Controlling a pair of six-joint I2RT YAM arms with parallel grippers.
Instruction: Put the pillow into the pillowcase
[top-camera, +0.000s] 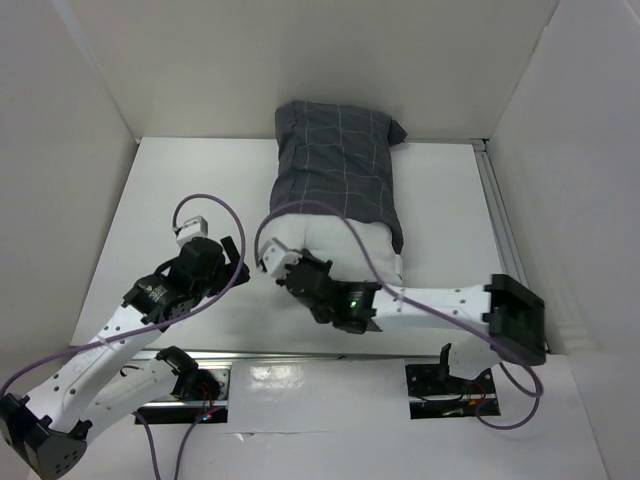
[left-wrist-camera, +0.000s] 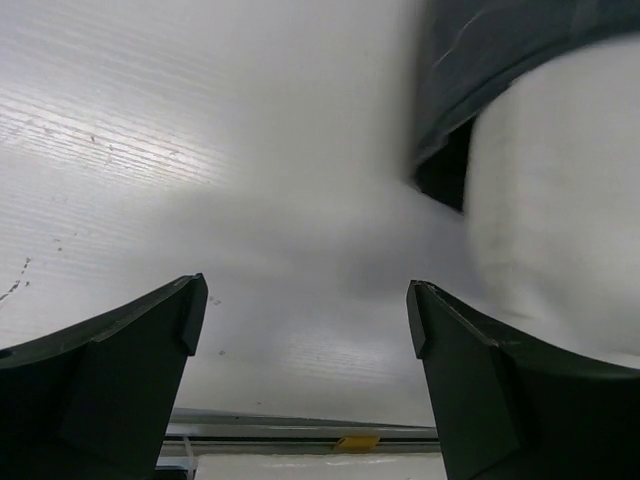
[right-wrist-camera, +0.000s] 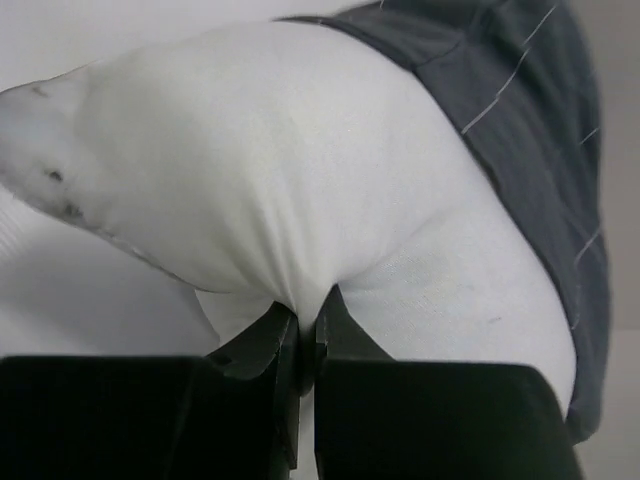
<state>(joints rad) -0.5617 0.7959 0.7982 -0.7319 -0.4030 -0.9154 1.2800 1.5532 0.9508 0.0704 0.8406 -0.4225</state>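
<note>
I need to move my left gripper to the right in the top view next, onto the pillowcase's hem, because the pillow's end sticks out.
The white pillow lies mid-table, its far part inside the dark grey checked pillowcase and its near end sticking out. My right gripper is shut on a pinched fold of the pillow at that near end; the fabric bunches between the two black fingers. The pillowcase covers the pillow's upper right in the right wrist view. My left gripper is open, just left of the pillow's near left corner, with bare table between its fingers. The pillow and the pillowcase hem show at the right.
White walls box in the table on the left, back and right. A metal rail runs along the right side. The arms' base plate and purple cables lie at the near edge.
</note>
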